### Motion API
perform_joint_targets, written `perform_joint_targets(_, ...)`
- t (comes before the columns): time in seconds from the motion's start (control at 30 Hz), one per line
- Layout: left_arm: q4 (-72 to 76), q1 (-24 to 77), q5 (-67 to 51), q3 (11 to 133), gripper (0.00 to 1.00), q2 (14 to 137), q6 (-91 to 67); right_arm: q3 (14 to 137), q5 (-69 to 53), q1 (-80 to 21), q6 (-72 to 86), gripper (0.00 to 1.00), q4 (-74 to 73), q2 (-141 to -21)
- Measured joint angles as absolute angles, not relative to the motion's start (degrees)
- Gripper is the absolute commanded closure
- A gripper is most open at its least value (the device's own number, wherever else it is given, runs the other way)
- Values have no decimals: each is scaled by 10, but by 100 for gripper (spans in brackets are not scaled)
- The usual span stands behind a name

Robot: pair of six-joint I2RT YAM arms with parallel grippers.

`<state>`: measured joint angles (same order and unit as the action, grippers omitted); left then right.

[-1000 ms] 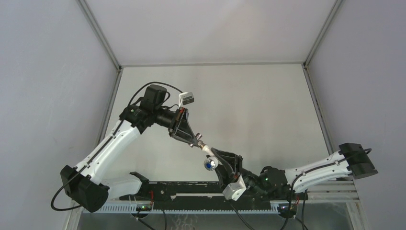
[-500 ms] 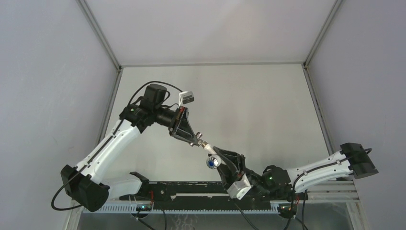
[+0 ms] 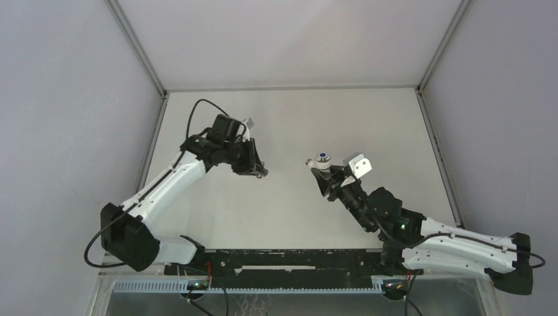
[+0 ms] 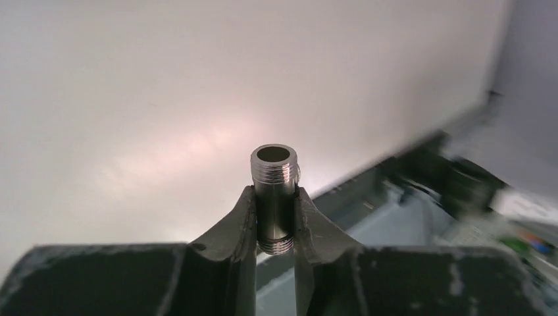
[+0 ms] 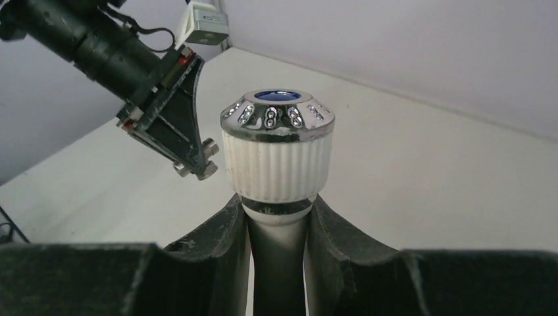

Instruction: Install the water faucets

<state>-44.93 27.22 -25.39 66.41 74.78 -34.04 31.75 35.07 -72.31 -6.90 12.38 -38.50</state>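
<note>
The left gripper moves down to the white table next and turns its fingers downward, because the grey metal faucet fitting [image 3: 262,174] hangs above a clear patch there.
My left gripper [image 4: 274,196] is shut on the grey metal faucet fitting [image 4: 274,184], a short threaded tube that stands upright between the pads with its open end up. In the top view this gripper [image 3: 258,171] hangs left of centre, the fitting [image 3: 262,174] at its tip. My right gripper [image 5: 276,207] is shut on the stem of the white faucet tap [image 5: 276,155], whose ribbed knob has a chrome rim and a blue cap. From above, the tap [image 3: 322,158] and right gripper [image 3: 320,170] sit right of centre. A gap separates the two parts; the left gripper [image 5: 192,161] points down at the table.
The white table [image 3: 368,125] is closed in by grey walls with metal corner posts [image 3: 158,89]. A black rail with cabling [image 3: 276,260] runs along the near edge between the arm bases. The right arm's forearm [image 3: 460,247] lies low at the front right.
The two grippers were tip to tip near the front middle. They have pulled apart: the left drew back left, the right swung to the right with the tap.
</note>
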Motion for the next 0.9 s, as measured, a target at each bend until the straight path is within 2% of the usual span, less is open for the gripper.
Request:
perform_joint_targets(0.1,-459,311,-116,691,100,798,-310,346,352,-691,23,100,44,-377)
perform_joint_targets(0.2,-483,334,-9,775,100,900,-283,358,360,-678,79,100,-11,-374)
perform_joint_targets(0.33,-487,335,80,831,100,1003,-244,387,360,-649,138,100,-96,-380)
perform_joint_targets(0.63,-467,293,93,831,100,1060,-178,410,293,-525,218,100,-188,-406)
perform_joint_targets(0.9,-431,290,68,835,100,1126,-130,410,239,-489,231,100,-196,-409)
